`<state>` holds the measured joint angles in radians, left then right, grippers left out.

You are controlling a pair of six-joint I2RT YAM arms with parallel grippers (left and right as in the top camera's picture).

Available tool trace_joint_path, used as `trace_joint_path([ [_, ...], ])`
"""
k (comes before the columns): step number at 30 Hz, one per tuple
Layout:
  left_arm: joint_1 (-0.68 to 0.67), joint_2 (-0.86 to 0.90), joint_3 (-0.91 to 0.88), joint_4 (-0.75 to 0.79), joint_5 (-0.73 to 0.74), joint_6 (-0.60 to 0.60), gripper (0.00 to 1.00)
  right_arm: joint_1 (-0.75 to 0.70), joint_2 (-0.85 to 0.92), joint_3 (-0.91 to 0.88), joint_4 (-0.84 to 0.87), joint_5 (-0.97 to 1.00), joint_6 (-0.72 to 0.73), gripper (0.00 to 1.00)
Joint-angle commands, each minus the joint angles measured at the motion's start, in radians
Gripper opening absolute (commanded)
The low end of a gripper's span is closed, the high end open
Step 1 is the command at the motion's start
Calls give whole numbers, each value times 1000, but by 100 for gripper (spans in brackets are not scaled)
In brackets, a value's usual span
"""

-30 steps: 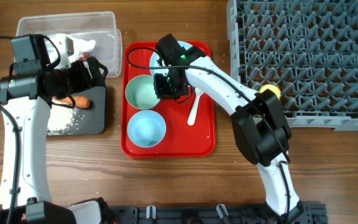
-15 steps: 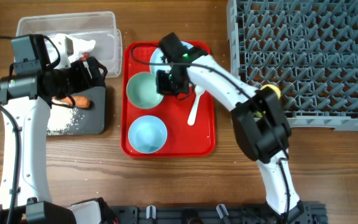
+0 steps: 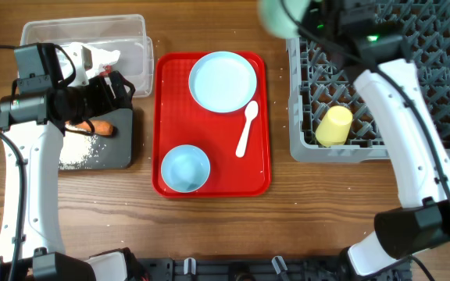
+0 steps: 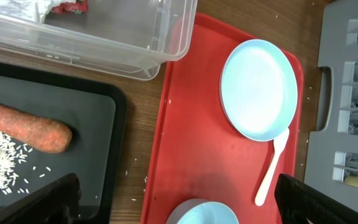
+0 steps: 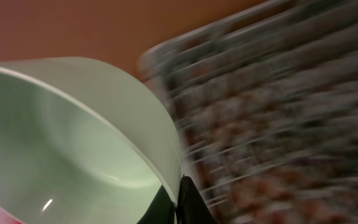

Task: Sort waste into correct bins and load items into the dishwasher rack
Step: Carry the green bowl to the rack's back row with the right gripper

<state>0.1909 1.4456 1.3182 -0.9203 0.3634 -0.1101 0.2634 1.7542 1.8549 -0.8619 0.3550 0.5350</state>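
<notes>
My right gripper will turn toward the rack next. Then it will lower the mint bowl inside the rack's edge by the red tray, where slots are empty.
My right gripper [image 5: 180,202] is shut on the rim of a mint bowl [image 5: 73,137] and holds it high by the far left corner of the grey dishwasher rack [image 3: 381,148]; the bowl [image 3: 276,16] shows blurred in the overhead view. A yellow cup [image 3: 334,125] lies in the rack. The pale blue plate [image 3: 223,82], white spoon [image 3: 246,129] and a blue bowl [image 3: 185,168] sit on the red tray. My left gripper [image 3: 119,87] is open and empty above the black tray [image 3: 123,152], which holds the carrot [image 3: 96,126] and rice [image 3: 73,152]. The napkin [image 3: 100,56] lies in the clear tub [image 3: 139,35].
The red serving tray [image 3: 260,176] lies between the bins and the rack. In the left wrist view the open fingers [image 4: 179,199] straddle the red tray's left edge [image 4: 166,143], with the carrot [image 4: 23,127] at left and the red scrap [image 4: 67,7] in the tub.
My right gripper has lifted the mint bowl off the red tray and carried it up and right, to the rack's far left corner. The left arm has not moved.
</notes>
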Motion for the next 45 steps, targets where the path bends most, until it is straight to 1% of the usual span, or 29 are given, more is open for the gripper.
trace_joint_path([
  [1,4,-4,17,2,-10,-3,100,-16,72,-17,-14,491,-78,4],
  [4,4,-4,17,2,-10,-3,100,-23,134,-17,1,571,-121,4],
  [7,4,-4,17,2,-10,-3,100,-28,209,-17,61,640,-185,4],
  [10,4,-4,17,2,-10,-3,100,-29,304,-17,214,723,-308,4],
  [12,4,-4,17,2,-10,-3,100,-29,349,-17,322,732,-399,4],
  [15,4,-4,17,2,-10,-3,100,-29,393,-17,454,731,-490,4],
  [21,4,-4,17,2,-10,-3,100,-29,449,-17,624,730,-622,4],
  [24,4,-4,17,2,-10,-3,100,-29,469,-17,645,730,-656,4],
  [35,4,-4,17,2,-10,-3,100,-29,534,-17,628,729,-666,4],
  [40,4,-4,17,2,-10,-3,100,-29,548,-17,578,713,-660,4],
  [42,4,-4,17,2,-10,-3,100,-27,548,-17,570,711,-666,6],
  [43,4,-4,17,2,-10,-3,100,-26,548,-17,567,711,-666,9],
  [45,4,-4,17,2,-10,-3,100,-24,548,-17,565,695,-666,11],
])
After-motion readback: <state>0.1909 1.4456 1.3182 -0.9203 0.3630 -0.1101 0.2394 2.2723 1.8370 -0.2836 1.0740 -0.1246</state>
